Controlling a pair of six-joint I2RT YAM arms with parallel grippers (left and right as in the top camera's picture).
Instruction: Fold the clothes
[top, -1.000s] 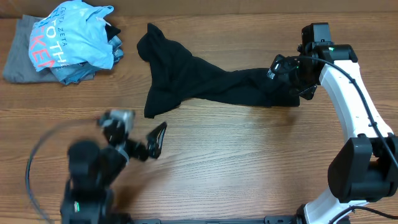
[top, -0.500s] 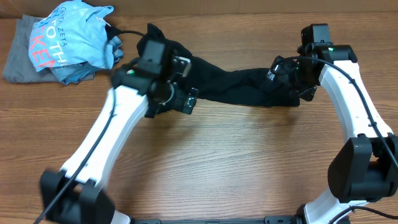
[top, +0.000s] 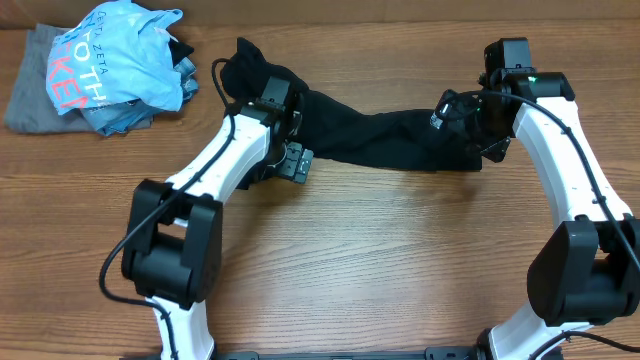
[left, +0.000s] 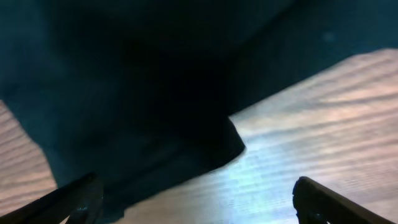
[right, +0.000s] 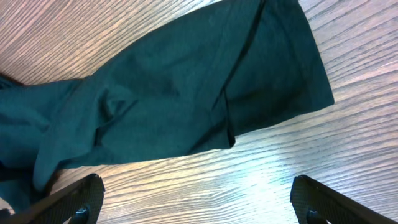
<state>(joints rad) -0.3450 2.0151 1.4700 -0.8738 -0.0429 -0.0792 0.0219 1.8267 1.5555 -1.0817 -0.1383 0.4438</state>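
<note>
I will next lower my left gripper outward onto the shirt's pointed near corner (left: 230, 149) and close it, because the corner sticks out over bare wood just ahead of the open fingers.
The black T-shirt (top: 370, 138) lies crumpled in a long band across the far middle of the table. My left gripper (top: 292, 163) is open and empty, low over the shirt's lower left edge. In the left wrist view the dark cloth (left: 149, 81) fills the upper part, and the open fingers (left: 196, 202) span the cloth's lower edge and some bare wood. My right gripper (top: 452, 112) is open and empty, above the shirt's right end. In the right wrist view that end (right: 186, 81) shows a hemmed edge, with the open fingers (right: 199, 202) over wood. The white neck tag is hidden.
A light blue shirt with red lettering (top: 115, 62) lies bunched on a grey garment (top: 30, 95) at the far left corner. The wooden table (top: 380, 260) stretches toward the near side.
My left arm has swung up from the near left of the table to the shirt's left part and has settled low over its edge. The right arm has not moved.
</note>
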